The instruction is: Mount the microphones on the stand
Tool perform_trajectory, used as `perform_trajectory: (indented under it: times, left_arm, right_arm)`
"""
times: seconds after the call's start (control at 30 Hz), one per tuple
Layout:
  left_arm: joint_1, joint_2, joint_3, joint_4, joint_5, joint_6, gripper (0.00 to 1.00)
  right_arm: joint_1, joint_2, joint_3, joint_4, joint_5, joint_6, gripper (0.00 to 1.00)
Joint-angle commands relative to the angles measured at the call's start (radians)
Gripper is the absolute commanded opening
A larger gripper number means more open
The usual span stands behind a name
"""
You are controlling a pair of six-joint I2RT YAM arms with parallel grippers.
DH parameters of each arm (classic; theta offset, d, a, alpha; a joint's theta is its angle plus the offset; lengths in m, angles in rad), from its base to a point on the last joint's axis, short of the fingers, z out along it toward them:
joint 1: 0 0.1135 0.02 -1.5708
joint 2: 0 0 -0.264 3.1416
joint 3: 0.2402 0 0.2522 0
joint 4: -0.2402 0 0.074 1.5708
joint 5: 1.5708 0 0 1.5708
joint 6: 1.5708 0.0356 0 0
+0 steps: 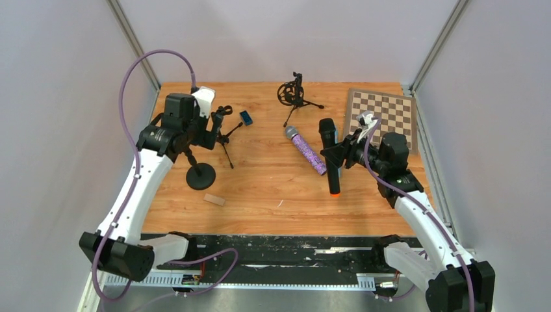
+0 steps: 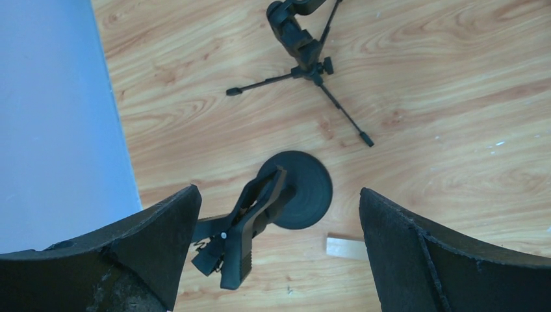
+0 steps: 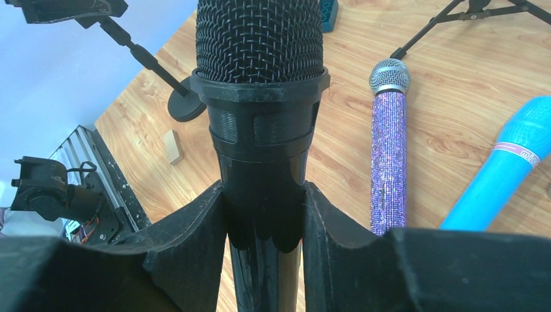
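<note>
My left gripper first moves down around the spring clip with its open fingers next, to close on the clip point(image 1: 190, 156) itself.
My right gripper point(image 1: 339, 154) point(image 3: 263, 192) is shut on the black microphone point(image 1: 330, 153) point(image 3: 260, 97), gripping just below its mesh head; its orange end point(image 1: 334, 192) points toward me. The purple glitter microphone point(image 1: 305, 150) point(image 3: 388, 156) lies on the table just left of it. The light blue microphone point(image 3: 510, 175) lies to its right, seen only in the right wrist view. My left gripper point(image 1: 212, 129) point(image 2: 278, 192) is open above the round-base stand point(image 1: 200, 175) point(image 2: 302, 188). The stand's black spring clip point(image 2: 243, 227) sits between the fingers, nearer the left one, not touching.
A small tripod stand point(image 1: 225, 135) point(image 2: 305, 62) stands just right of the left gripper. Another tripod with a ring mount point(image 1: 292, 94) is at the back. A blue case point(image 1: 245, 117), a wooden block point(image 1: 214, 199) point(image 2: 344, 247) and a chessboard point(image 1: 383, 114) lie on the table.
</note>
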Motion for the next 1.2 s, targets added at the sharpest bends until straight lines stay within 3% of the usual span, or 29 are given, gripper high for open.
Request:
perform_trajectory:
  times: [0.0,0.17,0.27,0.63,0.93,1.03,1.17]
  left_arm:
    - [0.007,0.074,0.071,-0.018,-0.06,0.052,1.0]
    - [0.006,0.143,0.088,-0.051,-0.057,0.057,0.92]
    - [0.007,0.144,0.062,-0.052,-0.063,0.054,0.82]
    - [0.006,0.165,0.004,-0.038,-0.15,0.048,0.76]
    - [0.005,0.182,0.03,-0.066,-0.149,0.032,0.49]
    - [0.005,0.177,0.046,-0.079,-0.131,0.026,0.3]
    - [0.005,0.162,0.057,-0.089,-0.09,0.02,0.14]
  right_arm:
    - [0.013,-0.014,0.003,0.07,0.034,0.006,0.0]
    - [0.019,-0.019,-0.002,0.06,0.065,-0.009,0.0]
    - [0.021,-0.017,0.007,0.043,0.086,-0.016,0.0]
    - [0.021,-0.016,-0.004,0.032,0.131,-0.021,0.0]
    - [0.022,-0.011,-0.008,0.03,0.146,-0.02,0.0]
    - [0.021,-0.008,-0.01,0.03,0.15,-0.021,0.0]
    - [0.021,0.0,-0.009,0.029,0.152,-0.019,0.0]
